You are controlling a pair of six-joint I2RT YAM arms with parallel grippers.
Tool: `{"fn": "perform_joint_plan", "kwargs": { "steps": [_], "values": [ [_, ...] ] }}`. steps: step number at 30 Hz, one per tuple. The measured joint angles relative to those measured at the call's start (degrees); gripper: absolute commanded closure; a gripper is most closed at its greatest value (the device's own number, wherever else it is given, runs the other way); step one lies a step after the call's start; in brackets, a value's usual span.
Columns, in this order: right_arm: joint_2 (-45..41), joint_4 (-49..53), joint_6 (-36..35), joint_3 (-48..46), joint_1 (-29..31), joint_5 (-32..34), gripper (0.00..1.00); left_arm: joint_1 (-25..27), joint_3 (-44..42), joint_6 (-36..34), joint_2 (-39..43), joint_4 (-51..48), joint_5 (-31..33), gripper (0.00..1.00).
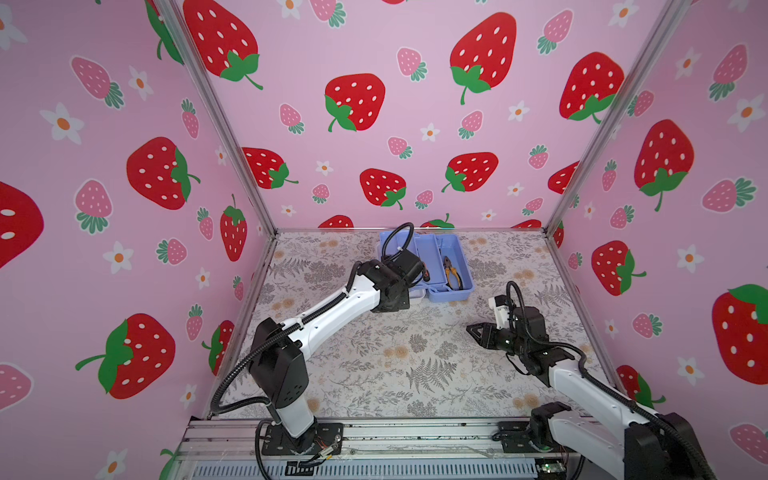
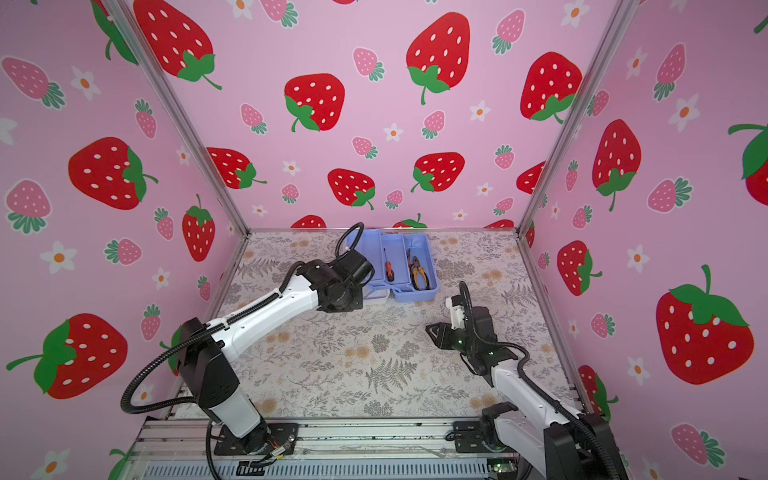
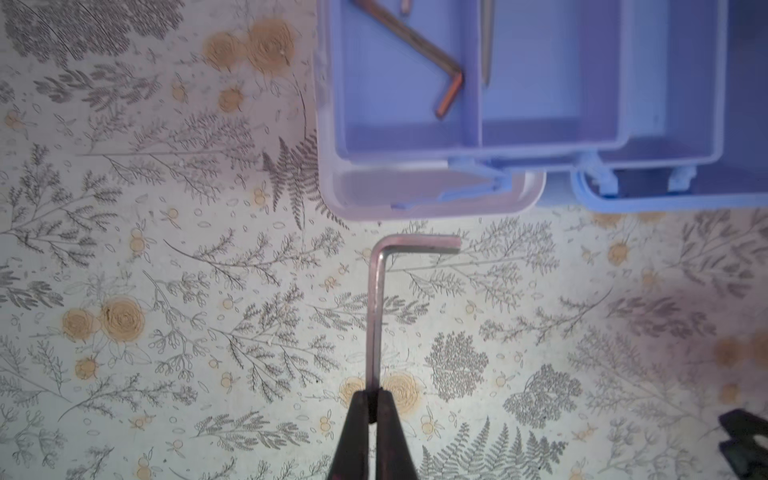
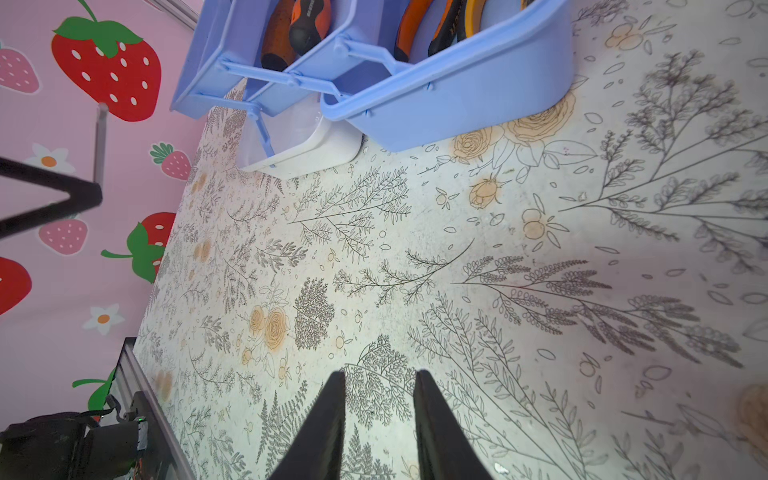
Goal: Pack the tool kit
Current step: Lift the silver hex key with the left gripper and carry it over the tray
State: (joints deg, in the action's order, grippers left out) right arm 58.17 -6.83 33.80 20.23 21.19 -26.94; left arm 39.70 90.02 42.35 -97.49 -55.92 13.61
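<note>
The left gripper moves outward past the coppery hex key (image 3: 419,50) next and releases the silver one in the blue tray's far part. That coppery key occupies the tray's near part.
The tool kit (image 1: 451,294) (image 2: 415,295) lies open at the back middle of the table, its blue trays fanned out. My left gripper (image 3: 376,399) is shut on the long leg of a silver hex key (image 3: 376,311), held off the table just short of the kit's white lid (image 3: 436,199). In both top views its fingers are hidden under the wrist. A coppery hex key (image 3: 419,50) lies in the nearest blue tray (image 3: 623,141). My right gripper (image 1: 471,330) (image 2: 432,330) (image 4: 380,374) hovers open and empty over the right of the table.
Orange-handled pliers (image 1: 453,272) (image 2: 417,272) lie in the kit's base (image 4: 457,99), and a screwdriver (image 2: 388,268) (image 4: 291,29) lies in a tray. Strawberry-print walls close in three sides. A metal rail (image 1: 374,434) runs along the front edge.
</note>
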Motion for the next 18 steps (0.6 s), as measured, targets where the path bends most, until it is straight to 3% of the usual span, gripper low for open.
{"fn": "perform_joint_plan", "kwargs": {
  "steps": [7,18],
  "values": [
    [0.63,0.00,-0.02,0.00,-0.22,0.00,0.68,-7.54,6.14,-5.31,-1.33,4.07,-8.48,1.00],
    [1.97,-0.02,-0.04,0.00,-0.26,-0.02,0.68,-10.10,21.49,-10.03,-17.33,3.28,-14.19,1.00]
  ]
}}
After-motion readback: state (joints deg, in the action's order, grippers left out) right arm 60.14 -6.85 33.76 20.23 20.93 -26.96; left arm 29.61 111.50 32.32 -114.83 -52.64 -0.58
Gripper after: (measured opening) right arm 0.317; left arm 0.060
